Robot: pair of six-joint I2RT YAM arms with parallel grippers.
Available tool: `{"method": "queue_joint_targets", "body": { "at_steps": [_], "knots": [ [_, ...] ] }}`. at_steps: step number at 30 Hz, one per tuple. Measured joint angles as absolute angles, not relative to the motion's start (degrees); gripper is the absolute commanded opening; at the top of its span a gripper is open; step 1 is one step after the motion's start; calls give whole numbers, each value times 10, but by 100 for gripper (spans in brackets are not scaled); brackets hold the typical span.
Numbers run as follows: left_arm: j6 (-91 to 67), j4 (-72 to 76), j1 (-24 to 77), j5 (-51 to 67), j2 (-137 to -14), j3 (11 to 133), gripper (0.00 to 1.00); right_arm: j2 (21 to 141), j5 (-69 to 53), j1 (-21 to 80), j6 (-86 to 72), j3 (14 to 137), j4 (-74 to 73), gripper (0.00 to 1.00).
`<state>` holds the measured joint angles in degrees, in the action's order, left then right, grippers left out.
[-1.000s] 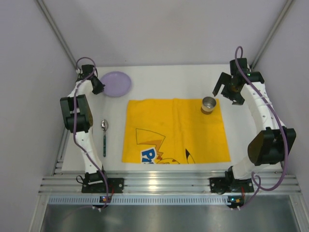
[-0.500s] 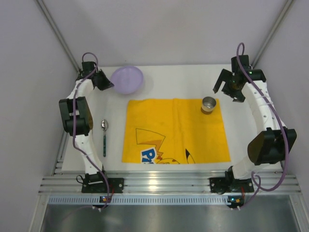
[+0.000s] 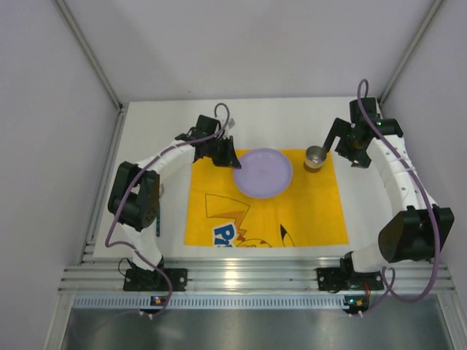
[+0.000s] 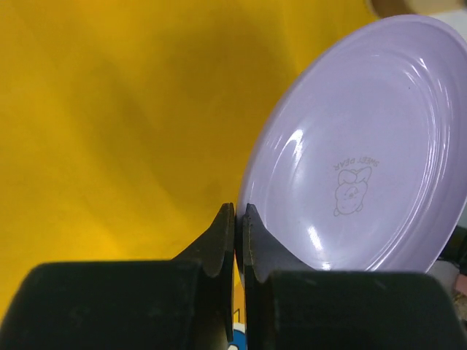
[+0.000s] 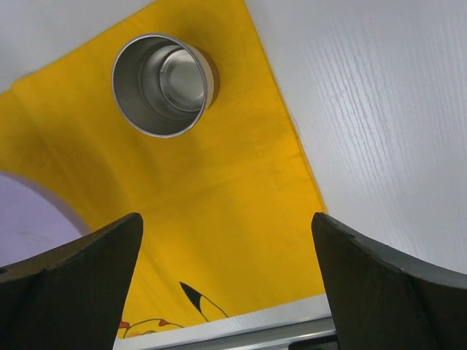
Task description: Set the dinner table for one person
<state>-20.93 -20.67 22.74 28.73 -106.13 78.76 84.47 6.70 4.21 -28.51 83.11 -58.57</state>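
Note:
I should next lower the plate with my left gripper, back toward my base onto the cloth's open middle, and release the plate's rim.
My left gripper is shut on the rim of the lilac plate and holds it over the upper middle of the yellow cartoon-print cloth. In the left wrist view the plate shows a small bear print, its edge pinched between my fingers. A steel cup stands on the cloth's far right corner, also in the right wrist view. My right gripper is open and empty, just right of the cup. The white dinner table carries everything.
A spoon with a green handle lies on the table left of the cloth, partly hidden by my left arm. Grey walls stand close on the left, back and right. A metal rail runs along the near edge.
My left gripper has carried the plate from the table's far left corner rightward to above the cloth. My right gripper has moved slightly down toward the cup.

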Motion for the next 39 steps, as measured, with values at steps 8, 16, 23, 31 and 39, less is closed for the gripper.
{"method": "queue_joint_targets", "body": {
  "at_steps": [8, 16, 23, 31, 39],
  "knots": [
    [-206, -216, 250, 268, -1067, 748, 0, 787, 62, 42, -285, 768, -582, 100],
    [-193, -216, 288, 237, -1089, 714, 33, 770, 61, 42, -280, 738, -577, 100],
    [-206, -218, 302, 202, -1066, 698, 98, 770, 57, 42, -278, 735, -571, 100],
    [-210, -296, 278, 75, -1013, 702, 98, 770, 53, 42, -275, 735, -569, 100],
    [-224, -366, 113, -13, -883, 702, 87, 770, 45, 43, -274, 735, -569, 100]
  ]
}}
